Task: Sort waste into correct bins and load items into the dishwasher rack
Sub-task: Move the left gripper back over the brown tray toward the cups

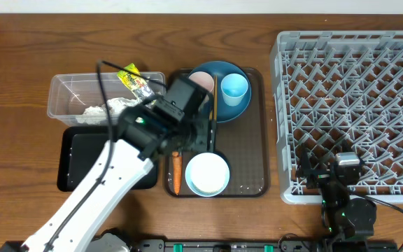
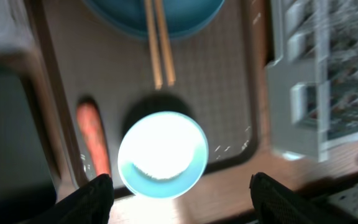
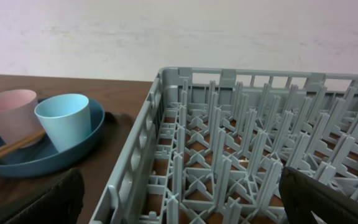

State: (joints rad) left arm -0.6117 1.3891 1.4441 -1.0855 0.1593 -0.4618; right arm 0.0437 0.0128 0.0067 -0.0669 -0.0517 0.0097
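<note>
My left gripper moves back toward the rack and down to the light blue bowl's rack-side rim (image 1: 227, 174) (image 2: 204, 153) next.
My left gripper (image 1: 200, 136) (image 2: 182, 200) hangs open over the brown serving tray, its dark fingers (image 2: 95, 199) apart and empty. Just beyond them stands the light blue bowl (image 2: 162, 154) (image 1: 207, 173), with the orange carrot (image 2: 93, 137) (image 1: 176, 171) lying to its left. Wooden chopsticks (image 2: 159, 50) (image 1: 214, 105) rest across the blue plate (image 1: 219, 105) (image 3: 48, 155), which carries the pink cup (image 1: 201, 80) (image 3: 11, 115) and the light blue cup (image 1: 234, 89) (image 3: 64, 121). My right gripper (image 1: 325, 171) (image 3: 185, 205) is wide open above the front left corner of the grey dishwasher rack (image 1: 355, 105) (image 3: 253, 155).
The clear tub (image 1: 65, 94) at the left holds crumpled white paper (image 1: 107, 108), and the snack wrapper (image 1: 135, 80) lies over its right end. The black tray (image 1: 89, 164) sits in front of it. The brown serving tray (image 1: 250, 147) lies between bins and rack.
</note>
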